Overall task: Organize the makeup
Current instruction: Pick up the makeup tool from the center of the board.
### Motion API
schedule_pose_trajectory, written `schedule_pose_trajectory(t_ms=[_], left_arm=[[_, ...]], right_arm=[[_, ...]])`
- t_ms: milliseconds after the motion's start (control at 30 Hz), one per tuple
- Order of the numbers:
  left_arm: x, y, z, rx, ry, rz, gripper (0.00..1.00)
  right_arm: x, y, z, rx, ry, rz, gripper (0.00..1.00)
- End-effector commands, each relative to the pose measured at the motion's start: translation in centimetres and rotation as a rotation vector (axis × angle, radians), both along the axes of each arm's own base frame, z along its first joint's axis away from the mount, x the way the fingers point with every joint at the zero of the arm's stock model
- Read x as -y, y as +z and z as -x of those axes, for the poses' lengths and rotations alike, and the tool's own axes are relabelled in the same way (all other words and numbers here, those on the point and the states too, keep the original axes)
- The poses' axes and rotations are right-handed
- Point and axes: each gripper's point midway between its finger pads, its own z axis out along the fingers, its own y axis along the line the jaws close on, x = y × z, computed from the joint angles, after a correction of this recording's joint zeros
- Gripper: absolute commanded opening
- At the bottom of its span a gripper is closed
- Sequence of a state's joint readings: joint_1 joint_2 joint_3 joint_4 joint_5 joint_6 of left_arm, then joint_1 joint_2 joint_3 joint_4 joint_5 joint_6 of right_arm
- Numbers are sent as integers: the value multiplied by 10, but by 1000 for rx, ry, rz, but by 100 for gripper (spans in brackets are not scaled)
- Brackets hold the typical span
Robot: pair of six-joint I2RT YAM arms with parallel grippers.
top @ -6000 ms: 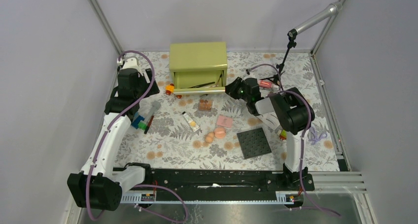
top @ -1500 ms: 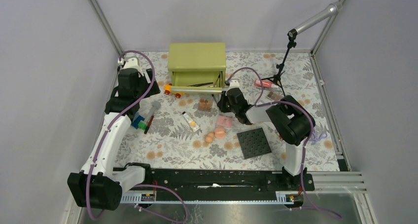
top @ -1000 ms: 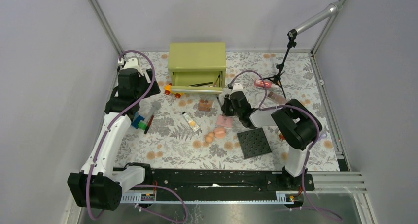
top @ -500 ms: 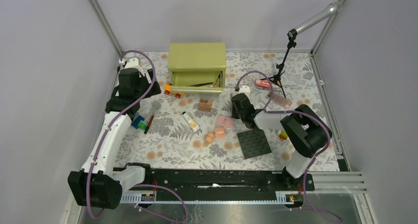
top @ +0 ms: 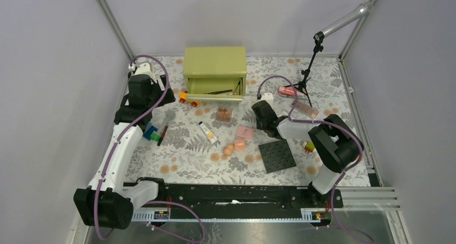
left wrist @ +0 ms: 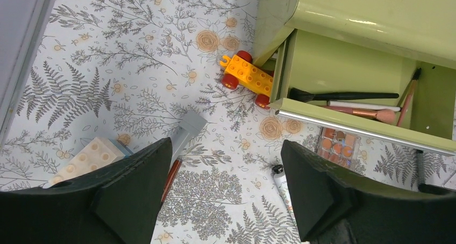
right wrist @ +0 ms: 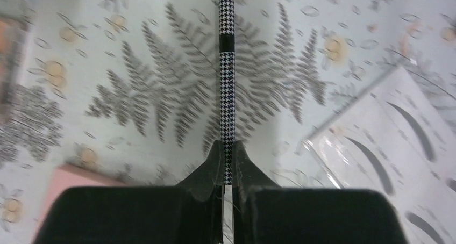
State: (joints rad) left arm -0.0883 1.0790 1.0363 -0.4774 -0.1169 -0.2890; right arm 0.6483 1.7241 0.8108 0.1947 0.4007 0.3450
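The brush drawer (top: 213,87) is open outward of my right gripper, to its left in the top view; I will lift over it, turn the pencil lengthwise, lower and release.
My right gripper (right wrist: 227,149) is shut on a thin black-and-white checked pencil (right wrist: 227,66) that points away over the mat. In the top view this gripper (top: 262,116) sits low, just right of the pink square compact (top: 245,131), whose corner shows in the right wrist view (right wrist: 51,187). Two peach sponges (top: 236,145) and a cream tube with a black cap (top: 207,132) lie in the middle. A pink-red tube (top: 287,91) lies at the back right. My left gripper (left wrist: 226,201) is open and empty above the mat, left of the cream tube (left wrist: 282,182).
A green box (top: 215,65) has its drawer (left wrist: 349,88) open with brushes (left wrist: 344,96) inside. An orange toy car (left wrist: 247,77), an eyeshadow palette (left wrist: 336,142), a grey piece (left wrist: 188,128), a red pencil (left wrist: 172,174), bricks (top: 152,133), a studded plate (top: 276,155) and a mic stand (top: 306,77) are around.
My right gripper has moved from beside the drawer down to the compact, then shifted slightly right. The left arm has not moved.
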Motion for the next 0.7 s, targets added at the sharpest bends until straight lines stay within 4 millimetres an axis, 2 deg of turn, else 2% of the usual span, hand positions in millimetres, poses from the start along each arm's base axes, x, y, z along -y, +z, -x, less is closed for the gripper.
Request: schedule_pose_trajectory(t_ms=[0, 100, 200, 300, 367, 467, 600, 667], left_arm=[[-6, 12, -3, 51, 26, -3, 83], [-6, 12, -3, 51, 28, -4, 83], [-6, 11, -3, 51, 29, -5, 83], [-7, 11, -3, 51, 31, -6, 83], [-7, 12, -3, 51, 32, -6, 83], [-6, 12, -3, 52, 29, -5, 83], [-5, 12, -3, 53, 25, -2, 83], [-6, 13, -2, 56, 27, -3, 83]], right_arm=[[35, 41, 5, 62, -51, 139, 0], [41, 84, 3, 178, -43, 112, 0], [31, 129, 5, 331, 80, 51, 0], [8, 181, 11, 541, 300, -9, 0], [-12, 208, 19, 653, 480, -2, 0], [-51, 227, 34, 763, 843, 94, 0], [-88, 233, 28, 730, 1103, 178, 4], [-100, 236, 18, 744, 1173, 214, 2]])
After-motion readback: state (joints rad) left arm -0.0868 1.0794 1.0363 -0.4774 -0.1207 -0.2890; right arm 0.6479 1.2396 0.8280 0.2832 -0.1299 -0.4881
